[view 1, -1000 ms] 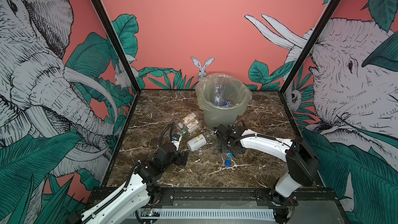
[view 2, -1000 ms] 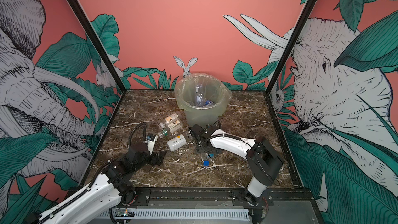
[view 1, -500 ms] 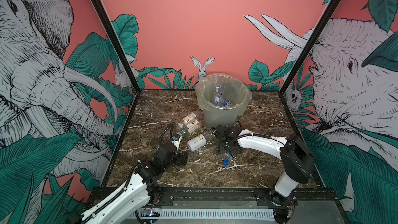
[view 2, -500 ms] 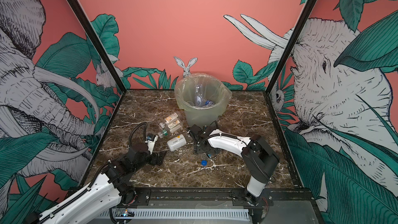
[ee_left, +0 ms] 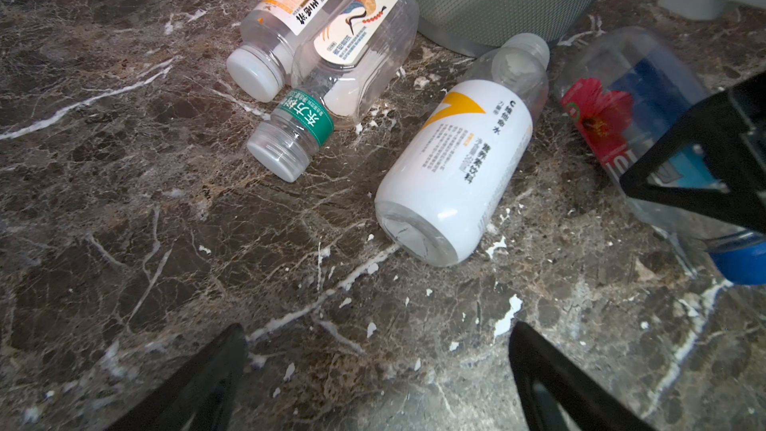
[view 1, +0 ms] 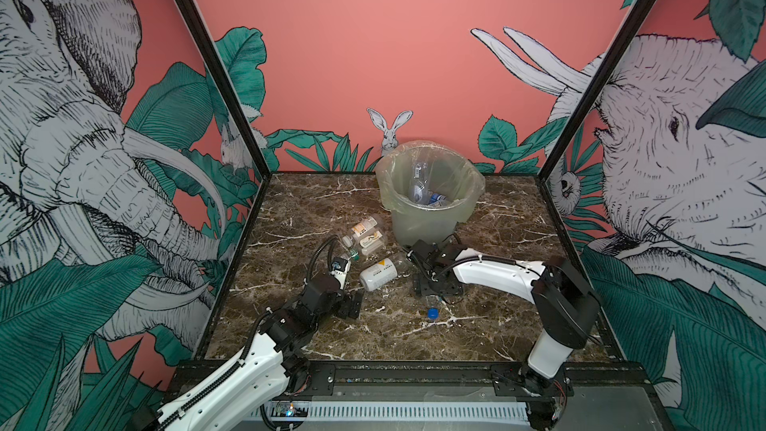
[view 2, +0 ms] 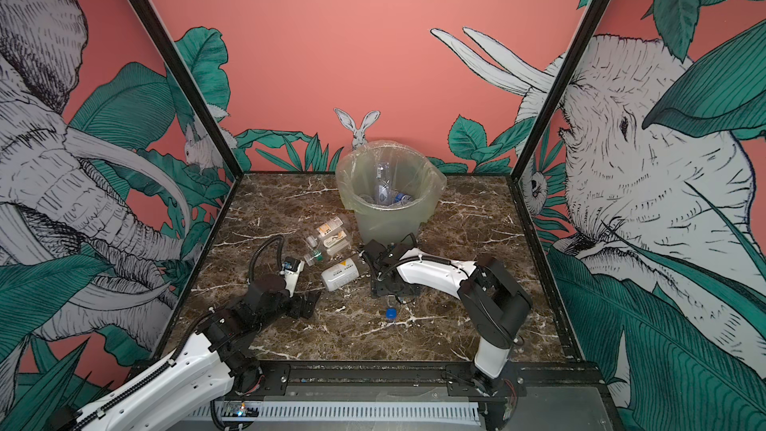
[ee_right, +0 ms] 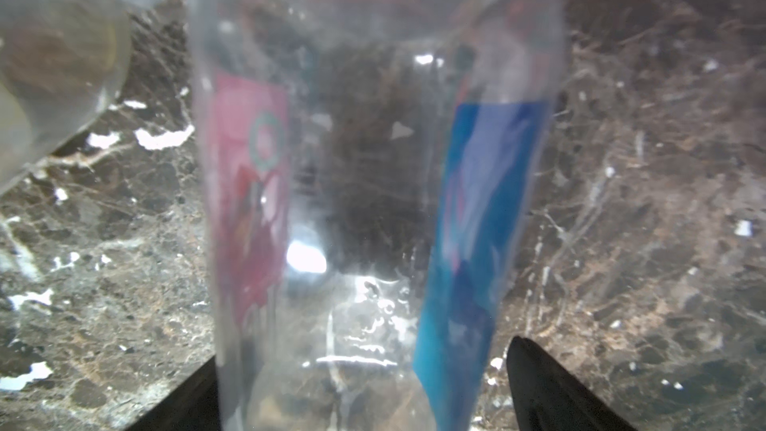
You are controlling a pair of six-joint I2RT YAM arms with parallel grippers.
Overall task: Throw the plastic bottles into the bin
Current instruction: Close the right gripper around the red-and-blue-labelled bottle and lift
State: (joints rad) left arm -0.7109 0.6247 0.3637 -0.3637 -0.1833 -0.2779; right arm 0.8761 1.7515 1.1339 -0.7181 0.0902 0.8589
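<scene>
The right gripper moves down onto the labelled body of the blue-labelled bottle next and closes on it, as it lies below, between the open fingers.
The bin (view 1: 418,225) (view 2: 385,225) stands at the back of the marble floor with several plastic bottles (view 1: 427,196) inside. In front of it lie a white-labelled bottle (view 1: 378,273) (ee_left: 460,167), an orange-labelled bottle (ee_left: 290,6) and a squarish clear one (ee_left: 356,43) with a green neck band (ee_left: 298,130). My right gripper (view 1: 438,287) (ee_right: 367,350) is open and straddles a lying blue-labelled bottle (ee_right: 373,201) (ee_left: 630,118); a gap shows beside one finger. Its blue cap (view 1: 433,313) pokes out toward the front. My left gripper (view 1: 352,304) (ee_left: 378,326) is open over bare marble, just short of the white-labelled bottle.
Patterned walls with black corner posts (view 1: 215,76) close in the left, back and right sides. A black rail (view 1: 414,371) runs along the front edge. The bin's foot is close behind the right gripper.
My right arm has swung a little to the left, its gripper staying low around the blue-labelled bottle. The left arm and the other bottles have not moved.
</scene>
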